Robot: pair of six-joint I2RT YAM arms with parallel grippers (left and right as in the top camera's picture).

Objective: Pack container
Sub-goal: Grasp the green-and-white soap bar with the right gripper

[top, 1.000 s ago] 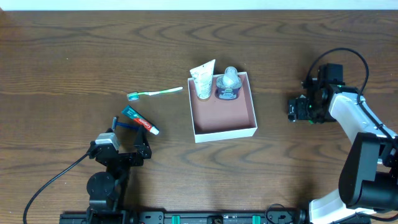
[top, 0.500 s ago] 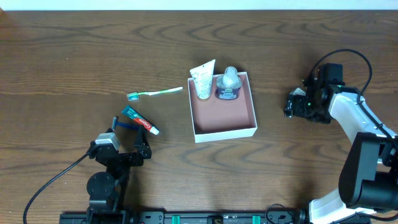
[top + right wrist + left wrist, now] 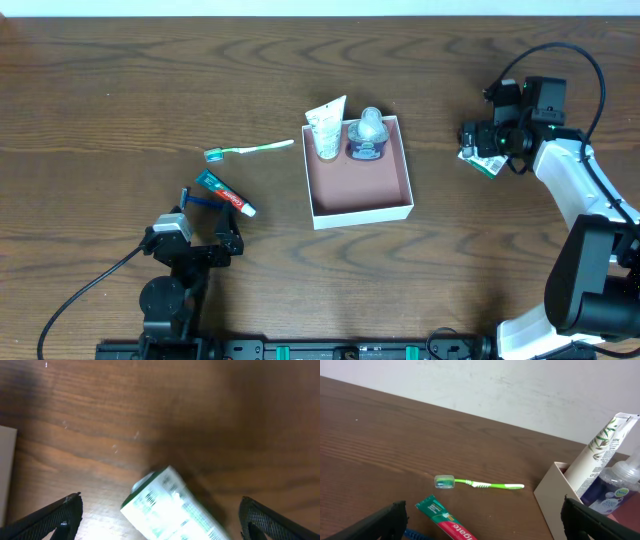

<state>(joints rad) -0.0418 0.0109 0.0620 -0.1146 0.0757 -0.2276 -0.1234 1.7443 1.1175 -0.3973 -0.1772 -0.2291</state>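
Observation:
My right gripper needs to move down next and close on the sides of the green-and-white box, because its open fingers are still above the green-and-white box (image 3: 484, 166) (image 3: 172, 509).
The container (image 3: 360, 186), a shallow white box with a reddish-brown inside, sits mid-table; its near wall (image 3: 553, 501) shows in the left wrist view. A white tube (image 3: 325, 130) and a clear bottle (image 3: 367, 136) stand at its far end. Left of it lie a green toothbrush (image 3: 249, 149) and a red-green toothpaste tube (image 3: 224, 193). My left gripper (image 3: 208, 222) rests open near the toothpaste (image 3: 447, 521). At the right, my right gripper (image 3: 484, 148) hangs open over a small green-and-white box (image 3: 484, 166). That box (image 3: 172, 509) lies between its spread fingers (image 3: 62, 516), untouched.
A blue object (image 3: 414, 535) lies partly under the toothpaste by my left gripper. A black cable loops over the right arm (image 3: 575, 185). The container's white edge (image 3: 6, 475) shows at the far left of the right wrist view.
My right gripper has moved toward the far side of the table, uncovering the green-and-white box below it. The left arm and the other items have not moved.

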